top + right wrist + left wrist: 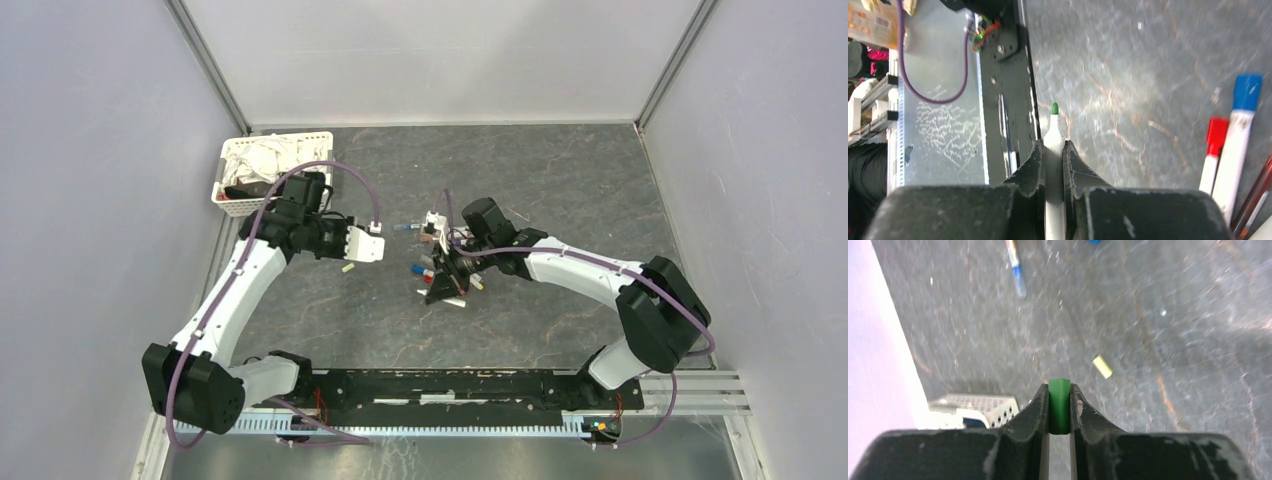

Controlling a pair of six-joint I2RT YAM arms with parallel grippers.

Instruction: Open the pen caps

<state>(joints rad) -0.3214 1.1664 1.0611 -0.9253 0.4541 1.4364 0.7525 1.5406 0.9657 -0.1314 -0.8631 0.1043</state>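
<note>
My left gripper carries the green cap point(1059, 410) down and slightly back next, to the table point(1112, 361) beside the loose yellow cap, then lets go of it.
My left gripper point(1059, 387) is shut on a green pen cap point(1059, 410), held above the table; in the top view it point(366, 245) sits left of centre. My right gripper point(1052, 145) is shut on a white pen point(1054, 131) whose bare green tip points out past the fingers; in the top view it point(446, 288) hovers over a cluster of pens point(428, 270). A loose yellow cap point(1102, 366) lies on the table, and it also shows in the top view point(348, 268). A red-capped pen point(1214, 150) and a blue-capped pen point(1240, 135) lie to the right.
A white basket of cloths point(265, 170) stands at the back left, and its corner shows in the left wrist view point(978, 407). A blue-ended pen point(1016, 270) lies at the left edge of the cluster. The black base rail point(450, 385) runs along the near edge. Grey walls enclose the table.
</note>
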